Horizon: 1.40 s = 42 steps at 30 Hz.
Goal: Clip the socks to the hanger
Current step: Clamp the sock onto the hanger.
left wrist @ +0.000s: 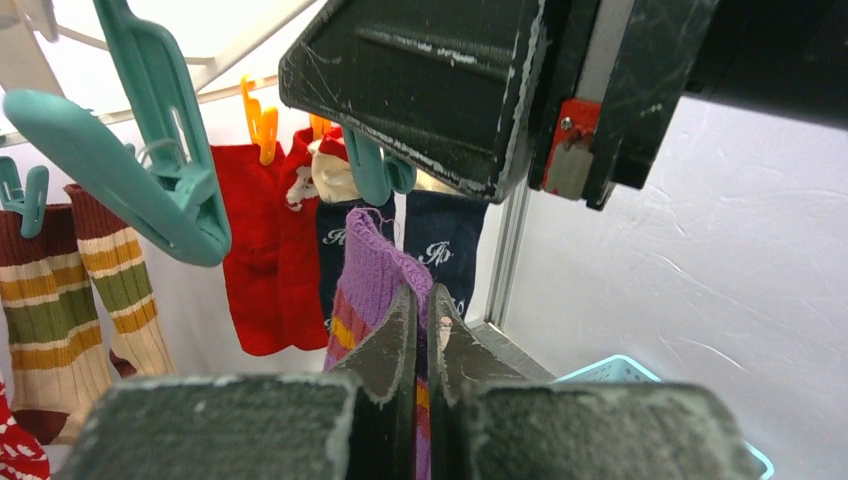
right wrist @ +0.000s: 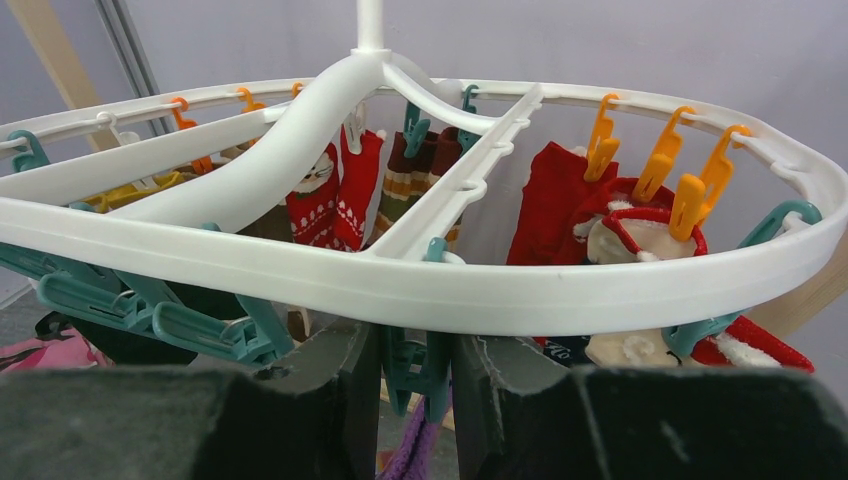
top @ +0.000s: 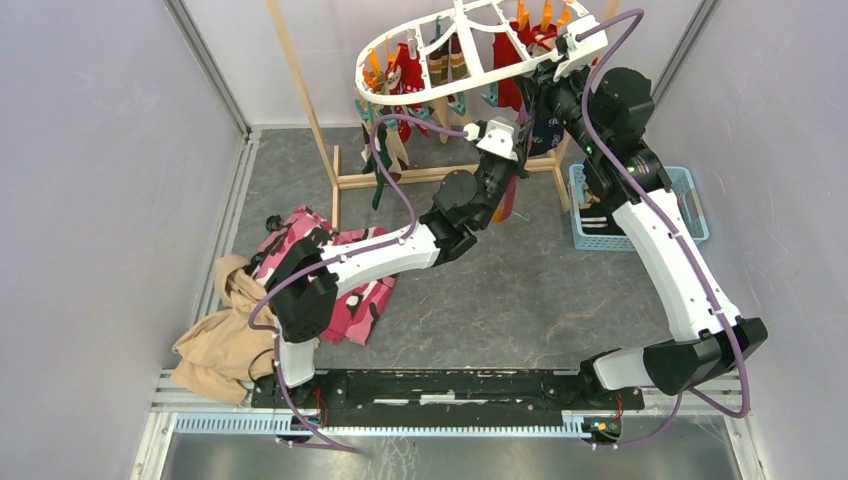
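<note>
The purple sock's top is still below the teal clip (right wrist: 415, 370) in my right gripper. My left gripper needs to move up, put the sock's top into the clip and then let go.
My left gripper (left wrist: 422, 300) is shut on a purple sock with yellow stripes (left wrist: 365, 270), held up under the white hanger (top: 361, 75). That sock's tail hangs below the gripper (top: 507, 205). My right gripper (right wrist: 412, 345) is shut on a teal clip (right wrist: 415, 370) just beneath the hanger's near rim (right wrist: 400, 285). The purple sock's top (right wrist: 415, 455) shows directly below that clip. Red socks (left wrist: 250, 250), tan-striped socks (left wrist: 50, 300) and navy socks (left wrist: 440, 250) hang clipped around the ring. In the top view the left gripper (top: 520, 128) sits just below the right gripper (top: 545, 78).
The hanger hangs from a light wooden rack (top: 310, 110). A blue basket (top: 690, 215) stands on the floor at the right. A pink camouflage cloth (top: 350, 300) and a tan cloth (top: 215, 345) lie at the left by the left arm's base.
</note>
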Motion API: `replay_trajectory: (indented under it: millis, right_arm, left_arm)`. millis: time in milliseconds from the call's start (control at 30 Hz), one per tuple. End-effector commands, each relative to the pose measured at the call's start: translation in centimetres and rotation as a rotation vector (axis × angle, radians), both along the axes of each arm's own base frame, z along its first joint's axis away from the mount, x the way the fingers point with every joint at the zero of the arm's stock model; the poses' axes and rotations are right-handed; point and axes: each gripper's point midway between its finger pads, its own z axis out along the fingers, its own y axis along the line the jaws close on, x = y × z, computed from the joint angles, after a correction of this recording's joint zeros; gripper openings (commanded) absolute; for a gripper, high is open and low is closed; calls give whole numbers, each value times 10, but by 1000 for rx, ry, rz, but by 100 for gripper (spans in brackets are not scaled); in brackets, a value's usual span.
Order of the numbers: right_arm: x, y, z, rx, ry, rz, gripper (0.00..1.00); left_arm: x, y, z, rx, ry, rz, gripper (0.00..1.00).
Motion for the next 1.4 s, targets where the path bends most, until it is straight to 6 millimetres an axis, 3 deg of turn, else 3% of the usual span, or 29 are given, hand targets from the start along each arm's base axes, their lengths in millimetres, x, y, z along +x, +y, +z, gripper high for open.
replay_trajectory:
  millis: [0, 1067, 1367]
  right_arm:
    - [-10, 1, 15, 30, -34, 15, 11]
    - [-4, -3, 2, 20, -14, -18, 11]
    - [-3, -2, 1, 23, -9, -16, 12]
  left_arm:
    - [-3, 3, 25, -76, -27, -23, 2]
    - [-14, 16, 67, -151, -115, -18, 2]
    - [-17, 14, 63, -138, -140, -15, 2]
